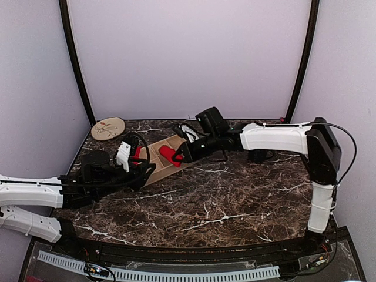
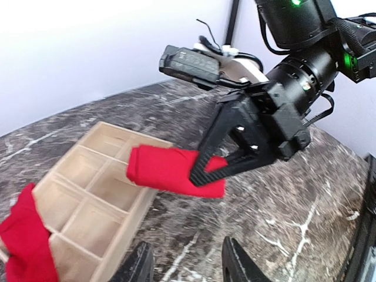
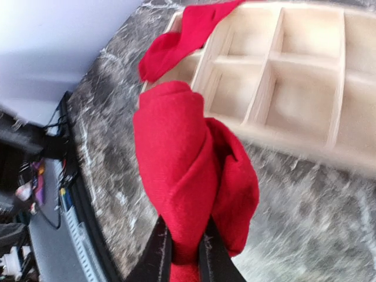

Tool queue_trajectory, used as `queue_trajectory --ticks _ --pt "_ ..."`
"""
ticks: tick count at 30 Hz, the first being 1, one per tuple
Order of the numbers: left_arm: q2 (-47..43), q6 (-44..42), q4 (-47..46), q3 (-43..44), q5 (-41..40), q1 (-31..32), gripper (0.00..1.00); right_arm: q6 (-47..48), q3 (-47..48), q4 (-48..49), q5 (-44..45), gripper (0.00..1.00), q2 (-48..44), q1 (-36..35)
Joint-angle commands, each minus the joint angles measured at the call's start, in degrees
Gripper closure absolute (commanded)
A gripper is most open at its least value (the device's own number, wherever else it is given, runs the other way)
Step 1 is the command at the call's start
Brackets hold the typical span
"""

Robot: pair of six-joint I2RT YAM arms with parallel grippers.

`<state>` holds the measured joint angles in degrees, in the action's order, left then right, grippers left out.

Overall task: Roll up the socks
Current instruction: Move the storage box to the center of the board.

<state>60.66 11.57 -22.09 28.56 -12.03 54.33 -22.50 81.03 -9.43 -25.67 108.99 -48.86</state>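
The robot needs to carry its right gripper outward next and lower it into the tray's wide near-side section (image 3: 302,103) to release the rolled sock, because that square is empty.
My right gripper (image 1: 176,156) is shut on a rolled red sock (image 1: 168,154) and holds it above the near edge of the wooden compartment tray (image 1: 160,148). The roll shows close up in the right wrist view (image 3: 188,170) and in the left wrist view (image 2: 170,170). A second red sock (image 1: 137,154) lies loose over the tray's left end, also in the left wrist view (image 2: 26,238) and the right wrist view (image 3: 188,32). My left gripper (image 2: 185,264) is open and empty, high over the marble just in front of the tray.
The tray (image 2: 88,194) has several empty square compartments. A round woven coaster (image 1: 108,128) lies at the back left corner. The dark marble table (image 1: 235,200) ends in a black rail along the front.
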Motion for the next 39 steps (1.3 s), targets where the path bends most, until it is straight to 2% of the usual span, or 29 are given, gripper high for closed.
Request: queue_trajectory --ticks 1,5,9,20,31,39 --pt "-4.1 3.7 6.7 -0.7 -12.2 -0.1 0.58 10.9 16.2 -15.9 7.3 1.0 9.8 0.6" --pt "-6.1 5.7 8.6 -1.0 -16.4 -0.2 0.58 14.4 29.0 -22.5 11.3 1.0 17.7 0.5" --pt "-6.1 6.6 9.3 -0.9 -18.3 -0.3 0.58 17.1 35.5 -26.1 15.1 1.0 22.3 0.5" --pt "-4.0 7.0 7.4 -1.3 -20.1 -0.3 0.59 19.9 38.1 -25.5 19.2 1.0 26.2 0.4" --pt "-2.9 7.3 7.2 -1.3 -19.6 -0.3 0.59 20.9 47.1 -28.7 18.9 1.0 32.7 0.3" --pt "-3.5 6.6 6.4 -1.7 -22.6 -0.3 0.59 22.8 41.1 -29.7 19.1 1.0 31.2 -0.3"
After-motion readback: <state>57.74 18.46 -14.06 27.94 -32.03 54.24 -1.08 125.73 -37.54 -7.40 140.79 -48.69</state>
